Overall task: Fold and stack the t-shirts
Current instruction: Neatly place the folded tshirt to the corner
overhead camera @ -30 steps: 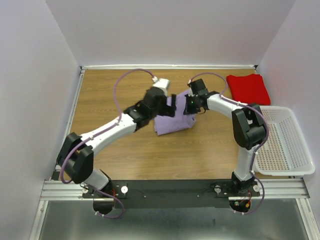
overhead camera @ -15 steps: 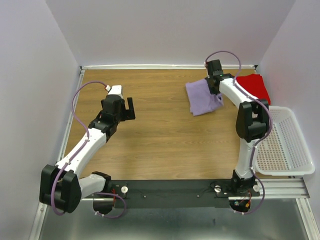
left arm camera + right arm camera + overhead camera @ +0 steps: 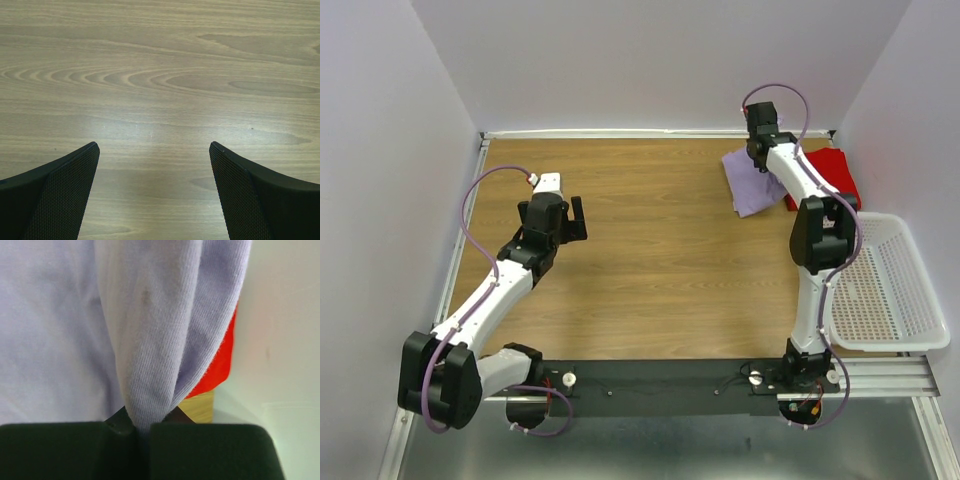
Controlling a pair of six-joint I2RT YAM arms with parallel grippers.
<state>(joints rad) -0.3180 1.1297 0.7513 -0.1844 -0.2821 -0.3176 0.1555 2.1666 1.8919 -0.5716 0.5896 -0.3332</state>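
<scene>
My right gripper moves to the right in the top view and down over the red t-shirt [image 3: 826, 176] [image 3: 218, 366] next, releasing the lavender one, since much red lies uncovered.
The folded lavender t-shirt [image 3: 752, 183] hangs from my right gripper [image 3: 767, 158] at the far right of the table, its right edge over the left edge of the folded red t-shirt [image 3: 826, 176]. In the right wrist view the lavender cloth [image 3: 150, 330] is pinched between my shut jaws, with red cloth [image 3: 220, 362] behind it. My left gripper [image 3: 567, 218] is open and empty over bare wood at the left; its fingers [image 3: 60, 195] stand wide apart in the left wrist view.
A white perforated basket [image 3: 888, 290] stands at the right edge of the table, near the right arm's base. White walls close in the far and side edges. The wooden table [image 3: 650, 260] lies between the arms.
My right gripper has carried the lavender shirt from mid-table to the far right, up to the red shirt. My left arm let go of it and drew back to the left.
</scene>
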